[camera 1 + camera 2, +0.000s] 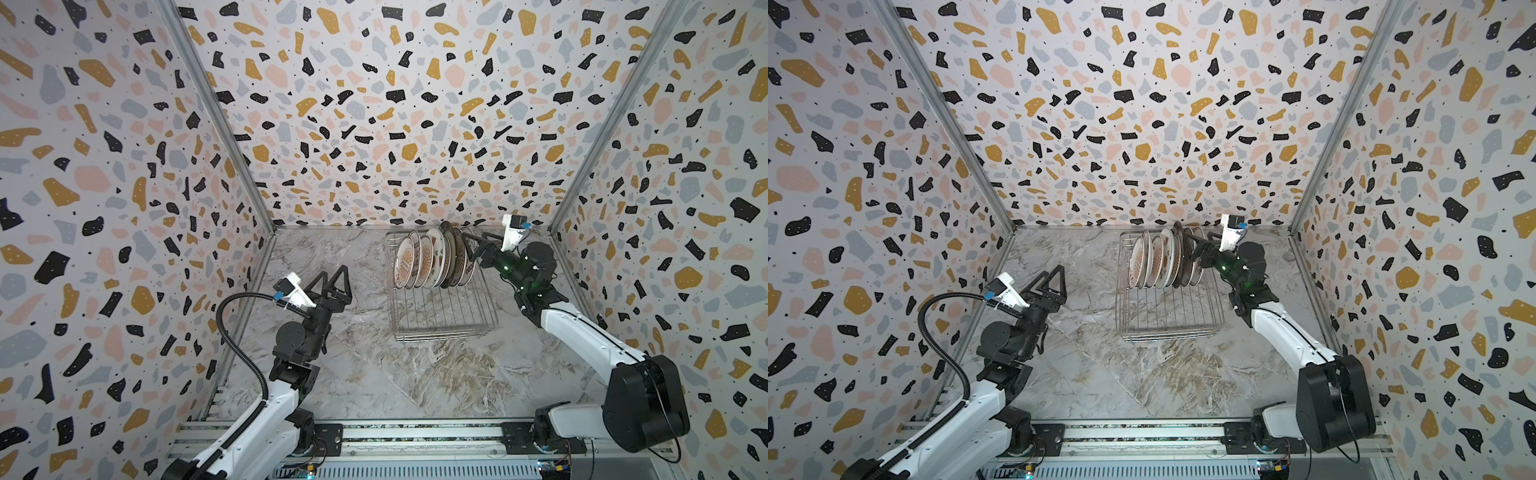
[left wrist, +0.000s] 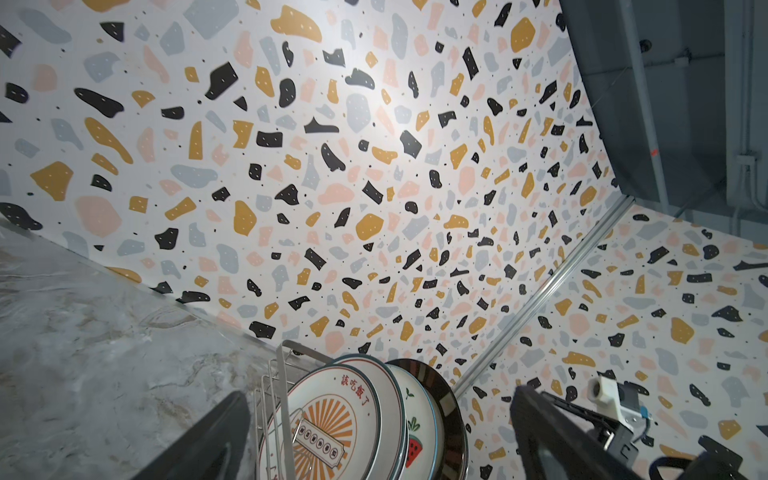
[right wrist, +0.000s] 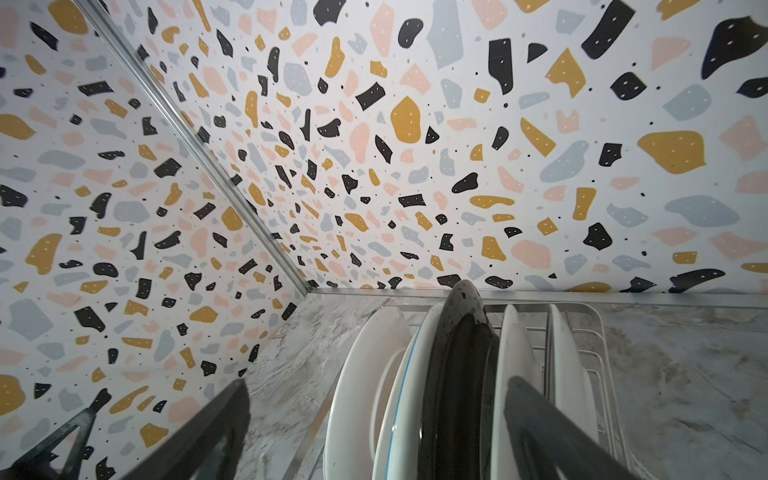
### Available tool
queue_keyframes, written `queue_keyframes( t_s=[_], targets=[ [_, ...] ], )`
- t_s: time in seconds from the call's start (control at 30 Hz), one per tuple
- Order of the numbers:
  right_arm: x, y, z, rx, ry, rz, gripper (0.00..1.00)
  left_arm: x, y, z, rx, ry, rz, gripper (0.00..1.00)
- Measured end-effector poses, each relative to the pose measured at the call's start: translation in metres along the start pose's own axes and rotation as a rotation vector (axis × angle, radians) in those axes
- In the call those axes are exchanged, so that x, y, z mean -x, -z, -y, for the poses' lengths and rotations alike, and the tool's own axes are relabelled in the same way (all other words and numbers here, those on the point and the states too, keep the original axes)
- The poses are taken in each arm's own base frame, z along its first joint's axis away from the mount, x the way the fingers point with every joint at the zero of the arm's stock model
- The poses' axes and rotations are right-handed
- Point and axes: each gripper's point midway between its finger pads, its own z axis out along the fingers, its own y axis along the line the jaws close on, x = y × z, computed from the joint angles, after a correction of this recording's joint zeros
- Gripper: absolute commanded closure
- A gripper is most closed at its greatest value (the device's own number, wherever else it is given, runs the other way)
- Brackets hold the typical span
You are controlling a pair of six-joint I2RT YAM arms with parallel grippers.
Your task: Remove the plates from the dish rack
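Note:
The robot's right gripper should next turn and swing past the end white plates onto the dark plate's upper rim [image 1: 448,230] [image 3: 460,305], as that rim stands highest.
The silver wire dish rack [image 1: 444,320] [image 1: 1167,322] sits toward the back right of the marble table. Several plates [image 1: 422,259] [image 1: 1152,262] stand on edge in its far half. Most are white with an orange sunburst [image 2: 328,419]; one shows a strawberry [image 2: 415,440] and others are dark [image 3: 461,353] [image 2: 451,403]. My right gripper [image 1: 465,249] [image 1: 1188,248] [image 3: 378,384] is open at the right end of the row, its jaws still above the plates. My left gripper [image 1: 334,274] [image 1: 1051,272] [image 2: 378,395] hangs open to the left of the rack, holding nothing.
Terrazzo-patterned walls close in the table on three sides, and the back wall [image 1: 395,166] stands just behind the rack. The rack's near half [image 1: 440,309] holds only bare wires. Bare marble [image 1: 374,374] lies in front of the rack and to its left.

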Motion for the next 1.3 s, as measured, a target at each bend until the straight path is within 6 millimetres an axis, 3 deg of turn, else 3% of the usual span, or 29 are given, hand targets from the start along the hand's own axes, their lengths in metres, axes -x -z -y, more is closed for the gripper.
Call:
queue_keyframes(
  t_s=[0.23,0.33,0.5,0.83,1.3],
  targets=[
    [-0.023,-0.04,0.014,-0.197,0.075,-0.119,0.18,-0.023,-0.02,0.019,-0.03,-0.069,-0.081,0.0],
    [-0.033,-0.051,0.017,-0.275,0.118,-0.165,0.28,-0.039,-0.027,0.023,-0.016,-0.113,-0.124,0.0],
    [-0.044,-0.062,0.014,-0.339,0.177,-0.227,0.54,-0.054,-0.037,0.027,0.014,-0.161,-0.162,0.0],
    [-0.057,-0.073,0.03,-0.434,0.231,-0.308,0.66,-0.088,-0.047,0.022,0.022,-0.17,-0.247,0.0],
    [-0.078,-0.087,0.051,-0.581,0.303,-0.402,0.78,-0.103,-0.049,0.025,0.003,-0.16,-0.285,0.0]
  ],
)
